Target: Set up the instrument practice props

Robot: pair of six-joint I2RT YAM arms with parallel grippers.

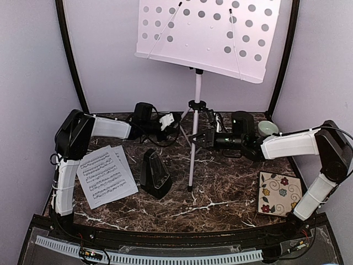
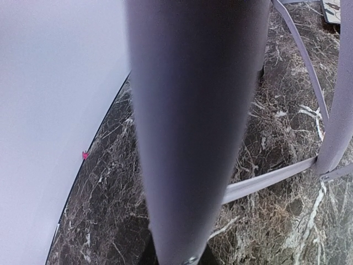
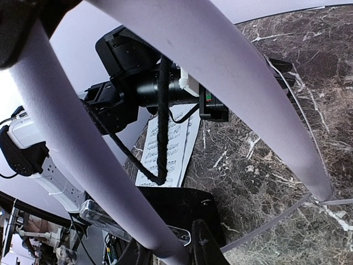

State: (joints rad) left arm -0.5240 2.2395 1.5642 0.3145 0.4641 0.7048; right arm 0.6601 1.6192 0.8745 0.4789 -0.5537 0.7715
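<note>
The left gripper draws the music stand's tripod leg to the left in the top view next and releases it at the marble behind the metronome (image 1: 155, 174), which is clear.
The white music stand (image 1: 208, 34) is upright at the back middle, its hole-dotted desk high on a silver pole (image 1: 196, 88) over tripod legs. My left gripper (image 1: 175, 118) is shut on a left tripod leg, which fills the left wrist view as a blurred tube (image 2: 193, 121) running down between the dark jaws of that gripper (image 2: 185, 257). My right gripper (image 1: 201, 138) is shut on another silver tube of the stand (image 3: 71, 149), with a finger on each side (image 3: 168, 251). Two music sheets (image 1: 105, 175) lie flat at the left. The black metronome (image 1: 155, 174) stands beside them.
A floral tile (image 1: 279, 193) lies at the front right and a pale green bowl (image 1: 268, 128) sits at the back right. Thin braces (image 2: 270, 179) link the tripod legs low over the marble table (image 1: 226, 187). White walls close in on three sides.
</note>
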